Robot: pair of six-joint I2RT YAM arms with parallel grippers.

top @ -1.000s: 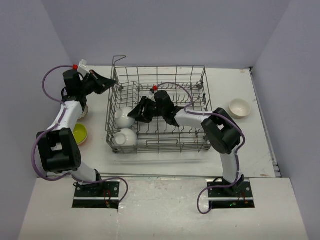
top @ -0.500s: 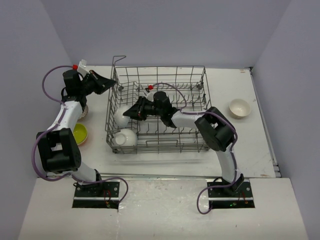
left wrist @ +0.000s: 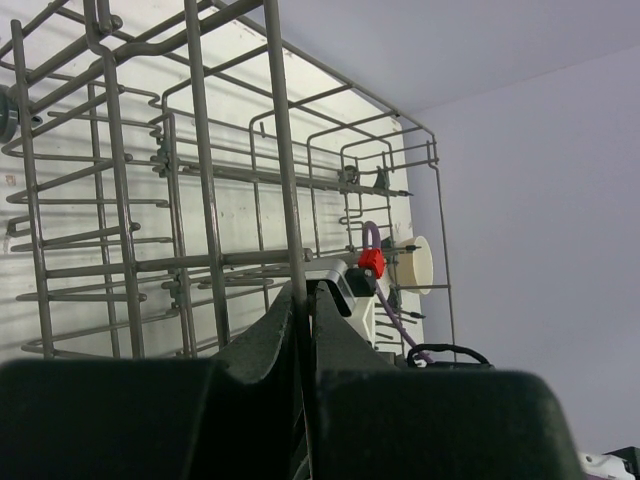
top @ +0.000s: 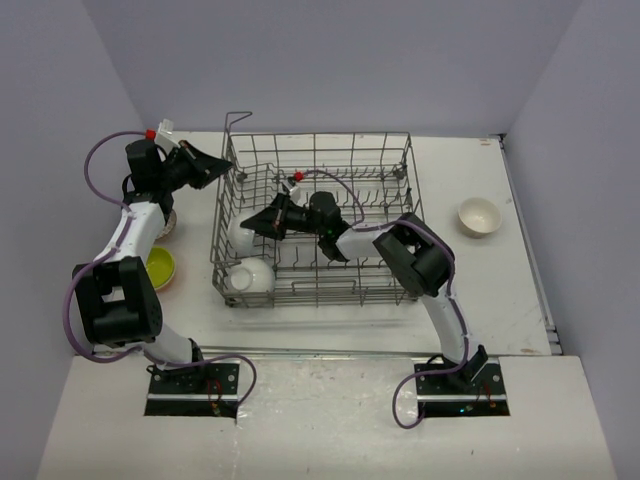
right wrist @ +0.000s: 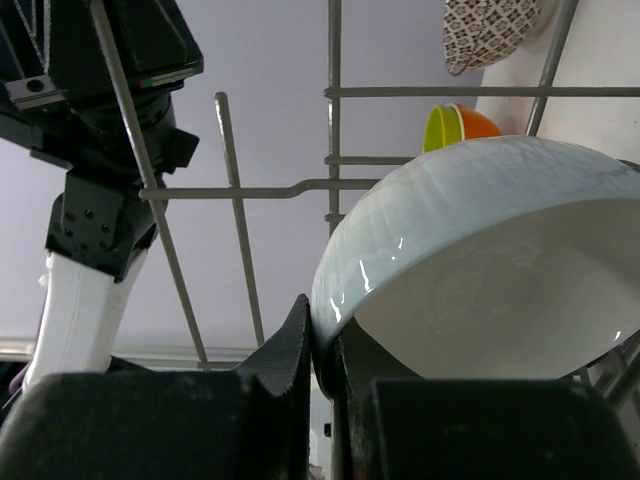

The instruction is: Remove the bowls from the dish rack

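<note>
I should next lift my right gripper over the rack (top: 330, 135), lower it into the white bowl on the tabletop and let go, because that bowl is to the gripper's right in the top view.
The grey wire dish rack (top: 330, 135) stands mid-table. My right gripper (top: 254, 224) reaches into its left part and is shut on the rim of a white bowl (top: 240, 238); the right wrist view shows the fingertips (right wrist: 322, 322) pinching that bowl's (right wrist: 480, 270) edge among the rack wires (right wrist: 430, 92). A second white bowl (top: 250, 275) lies in the rack's near left corner. My left gripper (top: 222, 172) is at the rack's left rim, shut on the level top wire (left wrist: 284, 150), with the fingertips (left wrist: 304, 292) closed around it.
A white bowl (top: 478, 215) sits on the table right of the rack and also shows in the left wrist view (left wrist: 415, 265). Left of the rack are a yellow-green bowl nested with an orange one (top: 160, 267) and a patterned bowl (right wrist: 490, 30), partly hidden under my left arm.
My right gripper has moved left inside the rack to the upper white bowl and now pinches its rim. The left arm has not moved.
</note>
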